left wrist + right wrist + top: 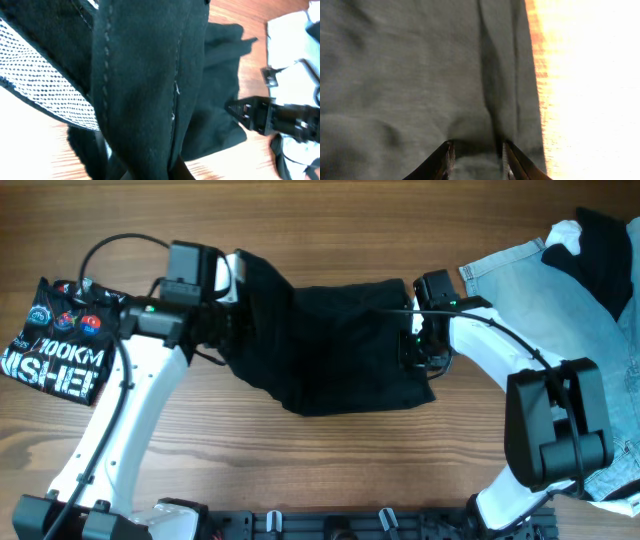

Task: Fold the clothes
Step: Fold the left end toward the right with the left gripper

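Note:
Next, my left gripper will carry the garment's end to the garment's flat half (pixel 372 338) (pixel 218 95), lower it and release, as that lies below it and to its right in the overhead view.
The large black garment (pixel 340 345) lies spread across the middle of the table, its left end lifted. My left gripper (pixel 228 310) is shut on that left end. In the left wrist view the black cloth (pixel 150 75) drapes over the jaws and hides them, and the pale mesh inner face (pixel 45 85) shows at the left. My right gripper (pixel 415 345) is at the garment's right edge. In the right wrist view its fingers (pixel 476 147) pinch a fold of the black cloth (pixel 395 75). Light-blue denim (pixel 600 310) lies at the far right.
A black printed shirt (pixel 55 340) lies at the left edge under my left arm. Another black piece with white (pixel 605 240) sits on the denim at the top right. Bare wood table (pixel 350 470) lies in front of the garment.

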`<state>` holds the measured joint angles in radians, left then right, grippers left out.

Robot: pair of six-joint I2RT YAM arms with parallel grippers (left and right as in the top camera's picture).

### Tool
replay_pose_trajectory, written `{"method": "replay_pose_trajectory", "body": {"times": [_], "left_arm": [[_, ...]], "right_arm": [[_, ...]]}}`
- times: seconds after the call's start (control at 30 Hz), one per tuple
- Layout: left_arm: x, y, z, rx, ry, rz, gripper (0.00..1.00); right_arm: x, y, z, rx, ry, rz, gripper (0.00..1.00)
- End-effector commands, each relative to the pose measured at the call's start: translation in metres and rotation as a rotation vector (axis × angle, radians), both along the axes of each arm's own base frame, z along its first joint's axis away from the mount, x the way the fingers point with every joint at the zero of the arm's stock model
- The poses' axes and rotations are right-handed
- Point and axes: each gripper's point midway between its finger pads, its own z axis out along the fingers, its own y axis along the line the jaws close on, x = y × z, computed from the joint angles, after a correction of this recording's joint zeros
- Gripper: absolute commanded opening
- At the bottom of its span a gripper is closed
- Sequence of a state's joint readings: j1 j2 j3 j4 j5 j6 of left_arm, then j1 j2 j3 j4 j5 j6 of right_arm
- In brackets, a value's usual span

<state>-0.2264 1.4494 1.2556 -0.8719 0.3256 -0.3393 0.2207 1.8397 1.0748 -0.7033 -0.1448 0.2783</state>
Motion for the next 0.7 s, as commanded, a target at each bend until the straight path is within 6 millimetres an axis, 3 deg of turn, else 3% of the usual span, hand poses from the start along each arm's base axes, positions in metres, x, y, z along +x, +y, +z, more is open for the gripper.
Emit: {"method": "replay_pose_trajectory", "body": {"times": [0.0, 0.13, 0.3, 0.37, 0.43, 0.5, 0.53, 0.57, 0.63, 0.67], "left_arm": [[0.0, -0.033, 0.006, -0.028, -0.019, -0.045, 0.04], [0.011, -0.079, 0.001, -0.084, -0.051, -0.075, 0.04], [0.015, -0.131, -0.025, -0.123, -0.04, -0.13, 0.06], [0.017, -0.153, -0.034, -0.146, -0.048, -0.163, 0.21], [0.018, -0.168, -0.024, -0.207, -0.08, -0.205, 0.29], [0.036, -0.161, 0.006, -0.259, -0.176, -0.186, 0.35], [0.044, -0.153, 0.018, -0.27, -0.206, -0.166, 0.42], [0.057, -0.135, 0.035, -0.282, -0.253, -0.123, 0.55], [0.081, -0.092, 0.053, -0.285, -0.314, -0.023, 0.54], [0.089, -0.079, 0.054, -0.282, -0.325, 0.009, 0.53]], "right_arm": [[-0.022, -0.009, -0.023, -0.058, 0.077, -0.011, 0.36], [-0.032, 0.01, -0.023, -0.035, 0.098, 0.021, 0.36], [-0.034, 0.023, -0.023, -0.033, 0.097, 0.015, 0.36], [-0.034, 0.022, -0.023, -0.035, 0.097, 0.009, 0.36], [-0.029, 0.011, -0.016, -0.073, 0.091, -0.037, 0.36], [-0.011, -0.01, 0.007, -0.116, 0.041, -0.089, 0.37], [-0.003, -0.017, 0.019, -0.121, 0.014, -0.107, 0.37], [0.009, -0.029, 0.04, -0.123, -0.03, -0.132, 0.37], [0.038, -0.048, 0.096, -0.086, -0.168, -0.198, 0.39], [0.048, -0.044, 0.119, -0.037, -0.231, -0.167, 0.39]]}}
